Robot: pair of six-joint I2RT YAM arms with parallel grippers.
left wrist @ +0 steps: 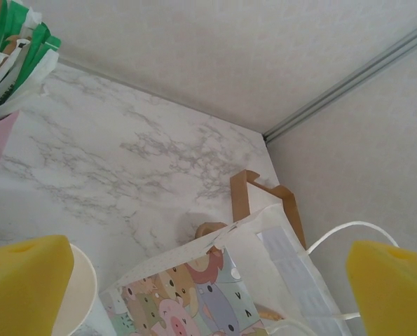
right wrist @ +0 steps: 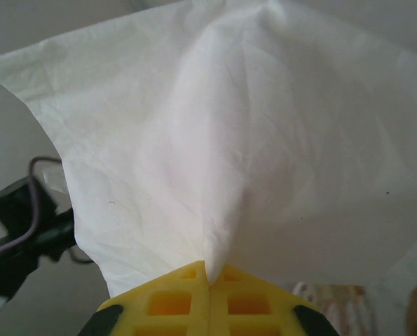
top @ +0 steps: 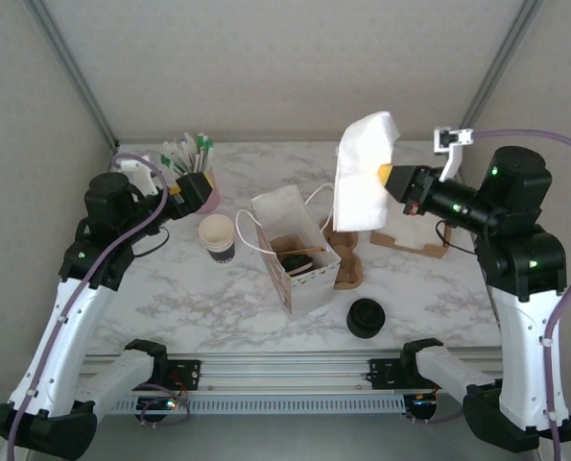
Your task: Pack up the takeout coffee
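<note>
The bag's opening (top: 297,254) is below my right gripper, toward the cream cup, so next I will swing that gripper across and down and let go of the napkin (top: 365,173) over the coffee.
The takeout coffee (top: 290,253) stands inside the open white paper bag (top: 295,252), its black lid showing with a thin wooden stick lying across it. High above the table to the right of the bag, my right gripper (top: 391,178) is shut on a white napkin (top: 365,173). In the right wrist view the yellow pads (right wrist: 166,301) pinch the napkin (right wrist: 229,140) at its lower point. My left gripper (top: 191,192) hangs open beside the pink cup, left of the bag. Its yellow fingertips (left wrist: 22,280) are wide apart, with the bag's cartoon-printed side (left wrist: 187,294) in view between them.
A lidless cream cup (top: 217,237) stands just left of the bag. A pink cup of sachets (top: 201,173) is at the back left. A stack of black lids (top: 366,318) lies near the front. Brown sleeves (top: 347,264) and a cardboard carrier (top: 410,240) lie right of the bag.
</note>
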